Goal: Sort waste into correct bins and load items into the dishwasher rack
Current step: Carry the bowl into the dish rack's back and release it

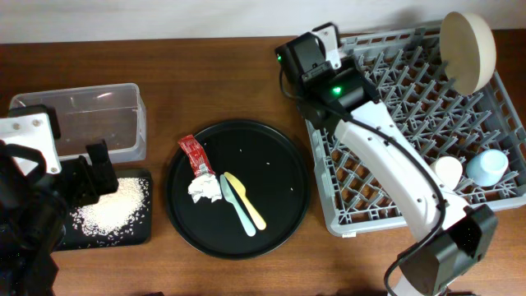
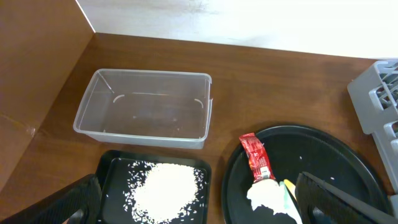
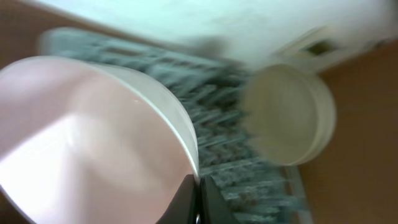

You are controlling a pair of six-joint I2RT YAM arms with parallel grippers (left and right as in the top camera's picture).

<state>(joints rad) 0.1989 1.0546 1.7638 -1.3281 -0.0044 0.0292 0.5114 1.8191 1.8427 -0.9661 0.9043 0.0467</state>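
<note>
The rack's far wires stand empty, so next my right gripper will go down and to the right in the overhead view to release the pinkish-white bowl (image 3: pixel 93 137) in them.
My right gripper (image 3: pixel 199 186) is shut on the rim of the small pinkish-white bowl (image 3: pixel 93 137), held over the grey dishwasher rack (image 3: pixel 236 143). In the overhead view the gripper (image 1: pixel 329 45) is at the rack's (image 1: pixel 411 115) far left corner, hiding the bowl. The cream plate-bowl (image 1: pixel 467 49) stands on edge in the rack, with the white cup (image 1: pixel 448 170) and the light blue cup (image 1: pixel 491 164). The red sauce packet (image 1: pixel 195 156), tissue wad (image 1: pixel 203 189) and yellow utensil (image 1: pixel 246 201) lie on the round black tray (image 1: pixel 279 156). My left gripper (image 2: pixel 205 202) is open over the rice (image 2: pixel 165 190) in the black rectangular tray (image 2: pixel 112 165).
The clear tub (image 2: pixel 146 109) stands just behind the black rectangular tray and holds nothing that shows. A pale blue-green knife (image 1: pixel 234 205) lies beside the yellow utensil. A few rice grains are scattered on the round tray. My right arm stretches across the rack's left side.
</note>
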